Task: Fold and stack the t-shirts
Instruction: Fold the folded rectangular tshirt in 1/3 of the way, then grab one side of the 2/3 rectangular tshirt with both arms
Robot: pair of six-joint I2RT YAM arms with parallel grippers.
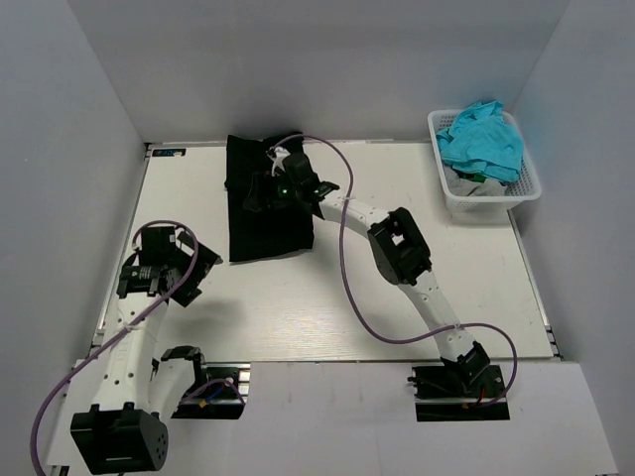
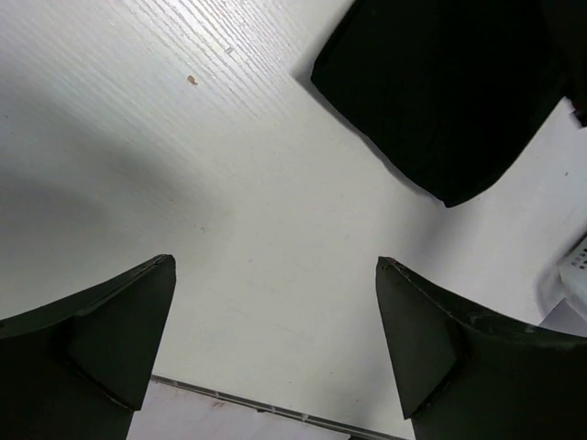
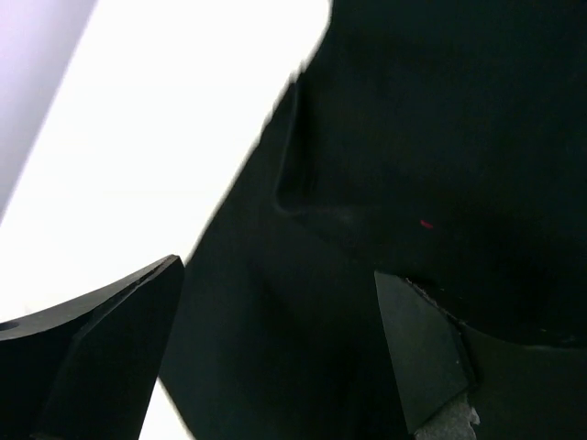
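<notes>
Next, my left gripper will lower its open fingers to its right in the top view, onto the t-shirt's nearest corner, which lies that way below.
A black t-shirt (image 1: 263, 223), folded into a tall rectangle, lies flat at the back left of the white table (image 1: 397, 297). Whether it is one shirt or a stack, I cannot tell. My right gripper (image 1: 256, 195) reaches across and hovers over its upper part. In the right wrist view the black cloth (image 3: 413, 137) fills the middle and right of the frame with a fold edge showing, and my right gripper (image 3: 275, 321) stands open above it, holding nothing. My left gripper (image 1: 184, 273) is open over bare table left of the shirt. The left wrist view shows my left gripper (image 2: 275, 312) empty and the shirt's corner (image 2: 440, 92) ahead.
A white lattice basket (image 1: 516, 193) at the back right holds a heap of teal cloth (image 1: 483, 139); its corner (image 2: 576, 266) shows in the left wrist view. Grey walls close in the table at the back and both sides. A purple cable (image 1: 347, 258) loops along the right arm.
</notes>
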